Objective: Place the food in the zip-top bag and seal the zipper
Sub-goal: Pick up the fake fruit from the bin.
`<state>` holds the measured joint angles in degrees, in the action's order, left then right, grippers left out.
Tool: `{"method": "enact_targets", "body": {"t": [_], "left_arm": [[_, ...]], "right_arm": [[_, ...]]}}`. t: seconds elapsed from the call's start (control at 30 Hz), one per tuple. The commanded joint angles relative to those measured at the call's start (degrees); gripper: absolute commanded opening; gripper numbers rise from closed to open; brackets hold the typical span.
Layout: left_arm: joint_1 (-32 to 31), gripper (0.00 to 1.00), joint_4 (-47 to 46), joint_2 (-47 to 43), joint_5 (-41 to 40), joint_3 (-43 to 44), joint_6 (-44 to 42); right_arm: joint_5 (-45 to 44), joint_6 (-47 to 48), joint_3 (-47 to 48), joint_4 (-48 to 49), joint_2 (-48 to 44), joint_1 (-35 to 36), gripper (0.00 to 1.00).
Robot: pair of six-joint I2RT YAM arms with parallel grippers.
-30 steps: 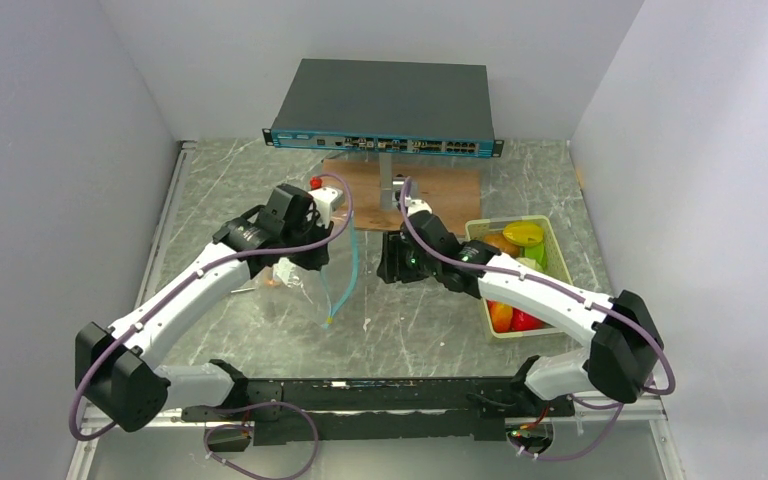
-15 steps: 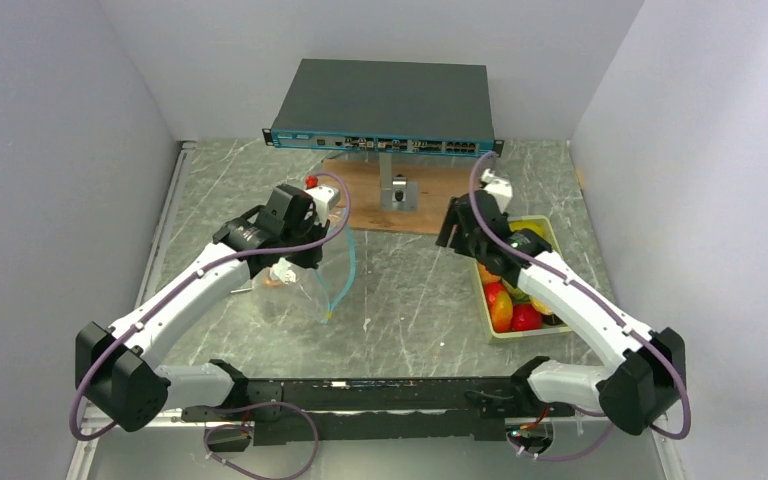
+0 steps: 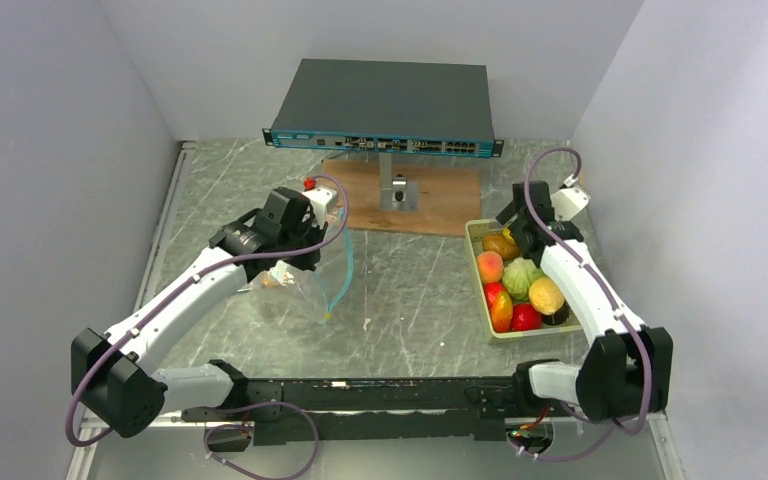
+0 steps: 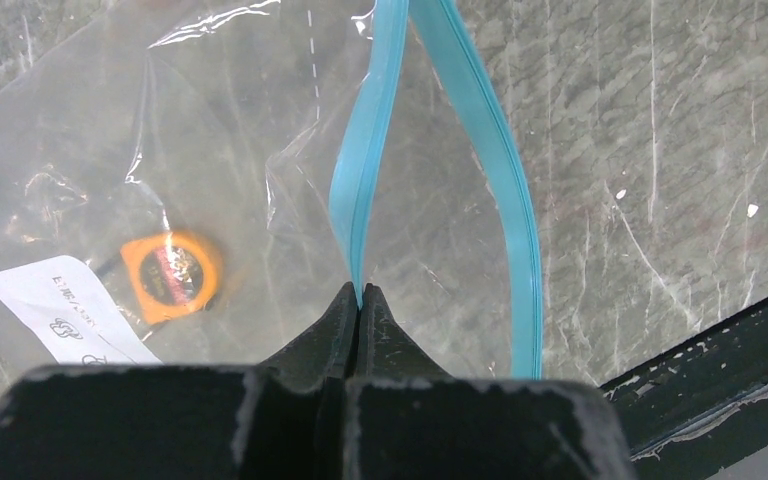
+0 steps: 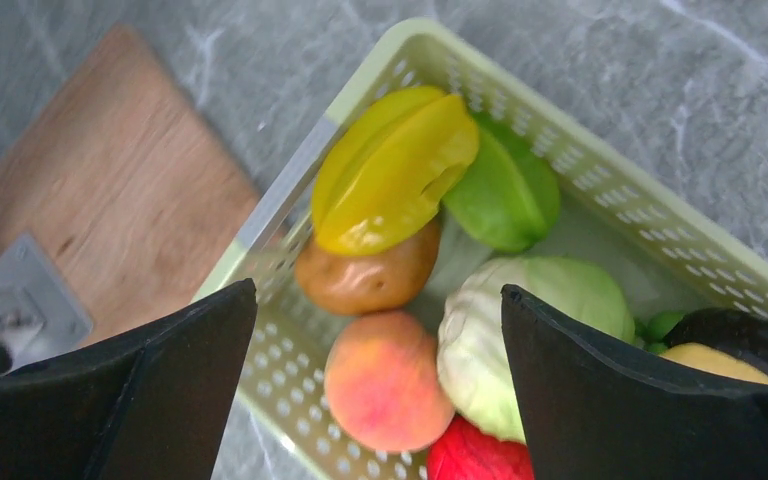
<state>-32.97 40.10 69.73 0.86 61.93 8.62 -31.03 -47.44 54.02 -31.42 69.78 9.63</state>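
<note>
I should next move my open right gripper down at the tray's far end and close its fingers around the yellow star fruit [image 3: 509, 236] [image 5: 392, 172], as it lies uncovered on top of the potato.
The clear zip-top bag [image 3: 295, 290] hangs by its mouth left of centre, its lower part on the table. My left gripper [image 4: 360, 292] is shut on one lip of the teal zipper [image 4: 365, 190]; the other lip [image 4: 515, 230] loops free, so the mouth is open. The bag [image 4: 210, 120] holds a small orange round object [image 4: 172, 275] and a white label. The food lies in the pale green tray [image 3: 505, 333]: star fruit [image 5: 395, 170], potato [image 5: 365, 275], peach [image 5: 385, 380], cabbage [image 5: 530, 320] and others. My right gripper [image 5: 378, 290] is open and empty above the tray's far end [image 3: 525, 215].
A network switch [image 3: 385, 105] stands on a metal bracket [image 3: 397, 190] over a wooden board [image 3: 430, 200] at the back. The tray rim [image 5: 280, 200] lies next to the board [image 5: 110, 170]. The enclosure walls close in on both sides.
My right arm has swung from the table's centre beside the bag to the right, over the tray's far end. My left gripper still holds the zipper, almost unmoved.
</note>
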Motion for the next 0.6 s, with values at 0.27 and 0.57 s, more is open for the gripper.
{"method": "enact_targets", "body": {"t": [0.27,0.57], "left_arm": [[-0.07,0.00,-2.28,-1.23,-0.69,-0.62,-1.28],[-0.44,0.00,-2.26,-0.66,-0.69,-0.61,-1.61]], "right_arm": [[10.74,-4.00,1.05,10.10,11.42,-15.40,0.94],[19.39,-7.43,-6.03,21.40,11.19,-17.86,0.88]]}}
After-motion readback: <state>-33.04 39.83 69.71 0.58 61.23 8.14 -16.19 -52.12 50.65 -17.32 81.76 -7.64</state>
